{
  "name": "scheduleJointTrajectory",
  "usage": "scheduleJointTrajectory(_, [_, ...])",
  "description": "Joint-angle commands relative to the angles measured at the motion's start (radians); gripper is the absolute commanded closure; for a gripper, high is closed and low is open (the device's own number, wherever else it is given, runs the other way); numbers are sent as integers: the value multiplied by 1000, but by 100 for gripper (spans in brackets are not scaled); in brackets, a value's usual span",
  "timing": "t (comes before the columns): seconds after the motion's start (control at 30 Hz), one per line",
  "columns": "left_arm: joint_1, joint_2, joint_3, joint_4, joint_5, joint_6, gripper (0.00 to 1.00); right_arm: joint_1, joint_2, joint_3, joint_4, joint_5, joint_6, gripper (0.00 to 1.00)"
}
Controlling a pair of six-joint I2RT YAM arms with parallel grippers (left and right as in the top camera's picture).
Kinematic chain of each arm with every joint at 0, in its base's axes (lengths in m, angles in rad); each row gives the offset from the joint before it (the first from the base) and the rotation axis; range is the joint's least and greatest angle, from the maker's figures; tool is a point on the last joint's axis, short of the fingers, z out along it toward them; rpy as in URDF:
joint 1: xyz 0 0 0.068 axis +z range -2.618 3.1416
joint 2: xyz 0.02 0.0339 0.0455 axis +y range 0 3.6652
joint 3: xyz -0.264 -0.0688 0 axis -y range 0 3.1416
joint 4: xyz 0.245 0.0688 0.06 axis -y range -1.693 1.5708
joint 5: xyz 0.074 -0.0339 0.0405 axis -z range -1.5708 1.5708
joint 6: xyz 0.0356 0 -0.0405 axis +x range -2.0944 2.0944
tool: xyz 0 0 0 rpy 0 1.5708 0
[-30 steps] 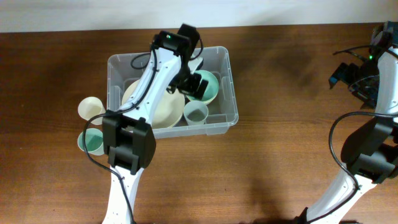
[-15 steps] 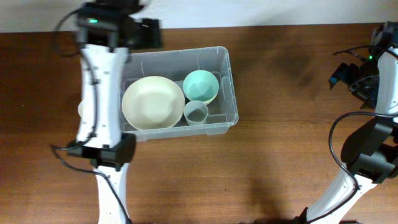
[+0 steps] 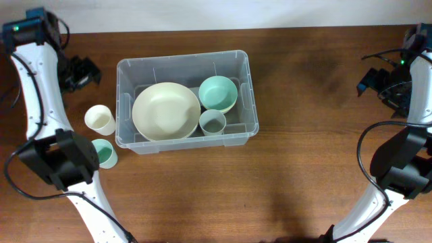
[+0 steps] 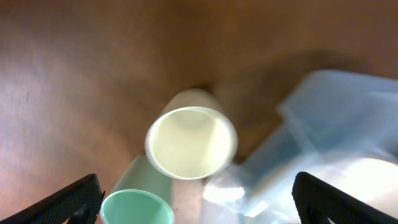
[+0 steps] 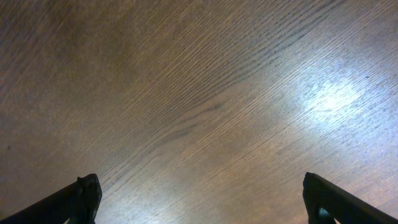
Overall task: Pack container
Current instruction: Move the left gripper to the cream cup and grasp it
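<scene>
My left gripper will move down next until its open fingers straddle the cream cup's side facing away from the container, as the cream cup stands open below the gripper.
The clear plastic container stands at the table's middle left, holding a large cream bowl, a mint bowl and a small pale cup. Left of it stand a cream cup and a mint cup. My left gripper hangs open above and behind these cups, empty. In the left wrist view the cream cup sits centre, the mint cup low between the wide jaws, the container blurred at right. My right gripper is open over bare table at the far right.
The table's back edge and a white wall strip run along the top. My left arm's base and links stand close to the two loose cups. The right wrist view shows only wood grain.
My left arm swung out of the container, up over its back left corner and then far left, now above the loose cups. The mint bowl stays inside. The right arm has not moved.
</scene>
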Motion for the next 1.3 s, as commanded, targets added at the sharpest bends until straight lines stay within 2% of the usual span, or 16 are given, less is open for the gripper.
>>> scheduleJointTrajectory(0.0, [50, -10, -99, 5, 4, -41, 1, 0, -4, -5, 1, 3, 11, 1])
scheduleJointTrajectory(0.6, [64, -9, -434, 226, 16, -9, 1, 0, -4, -5, 1, 3, 11, 1])
scheduleJointTrajectory(0.63, [64, -9, -436, 232, 16, -9, 9, 0, -4, -5, 1, 3, 11, 1])
scheduleJointTrajectory(0.73, [65, -9, -436, 254, 16, -9, 60, 0, -4, -5, 1, 3, 11, 1])
scheduleJointTrajectory(0.77, [65, -9, -436, 260, 16, -9, 85, 0, -4, -5, 1, 3, 11, 1])
scheduleJointTrajectory(0.8, [66, -9, -435, 264, 16, -9, 99, 0, -4, -5, 1, 3, 11, 1])
scheduleJointTrajectory(0.97, [86, -10, -380, 274, 16, -9, 99, 0, -4, -5, 1, 3, 11, 1])
scheduleJointTrajectory(1.03, [96, -21, -284, 247, 19, -5, 99, 0, -4, -5, 1, 2, 11, 1])
scheduleJointTrajectory(1.13, [72, -60, -85, 187, 20, 80, 99, 0, -4, -5, 1, 3, 11, 1])
scheduleJointTrajectory(1.27, [-82, -154, 178, 84, 108, 211, 99, 0, -4, -5, 1, 3, 11, 1])
